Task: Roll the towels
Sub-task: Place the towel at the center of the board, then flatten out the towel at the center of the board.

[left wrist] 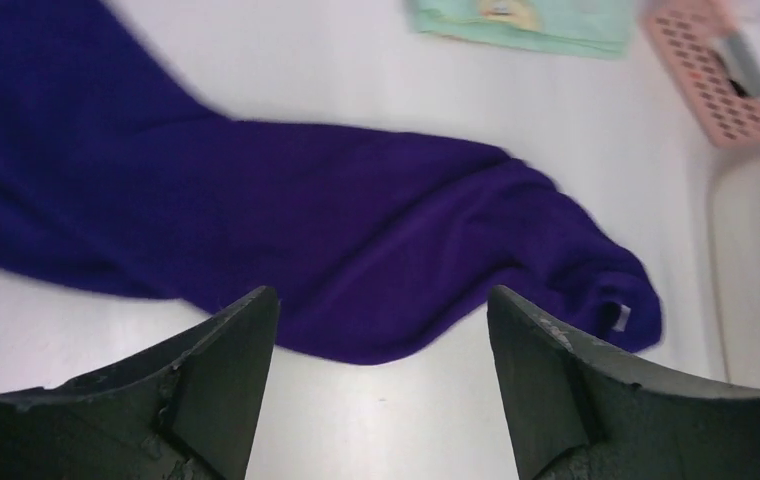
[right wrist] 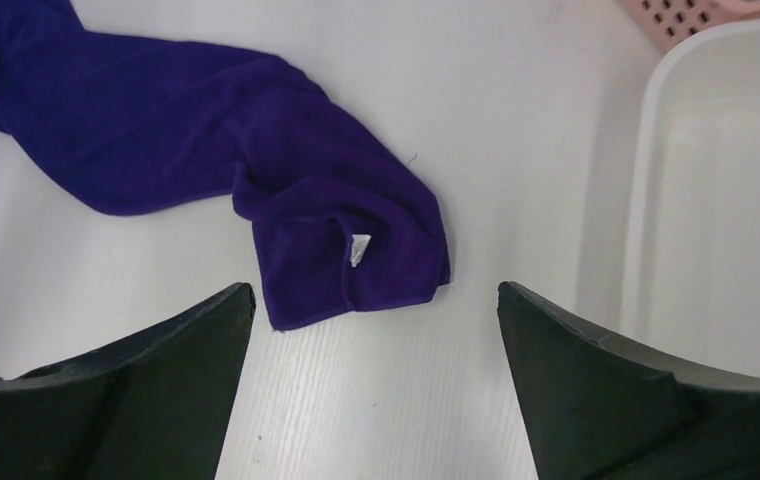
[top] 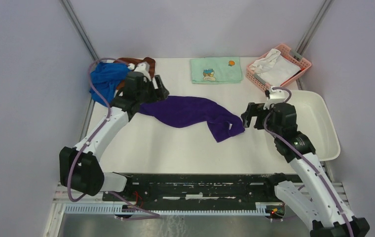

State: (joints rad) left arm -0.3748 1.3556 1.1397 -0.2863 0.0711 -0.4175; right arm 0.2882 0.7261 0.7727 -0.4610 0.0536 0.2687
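Observation:
I should move my right gripper down and to the left in the top view next, onto the purple towel's tagged corner (top: 231, 127) (right wrist: 358, 252), because the purple towel's white tag is showing.
A dark purple towel (top: 193, 112) lies crumpled in a long strip across the middle of the table, its tagged corner (right wrist: 356, 250) at the right end. A royal blue towel (top: 105, 79) and a rust-brown towel (top: 148, 63) are heaped at the back left corner. My left gripper (top: 162, 90) hovers open over the purple towel's (left wrist: 286, 220) left end, nothing between its fingers (left wrist: 226, 350). My right gripper (top: 247, 116) stands open just right of the towel's (right wrist: 206, 130) right end, with bare table between its fingers (right wrist: 196, 340).
A pale green cartoon-print towel (top: 215, 69) lies flat at the back. A pink basket (top: 300, 61) holding a white cloth (top: 273, 66) stands at the back right. A white tray (top: 321, 123) sits along the right edge, close to the right arm.

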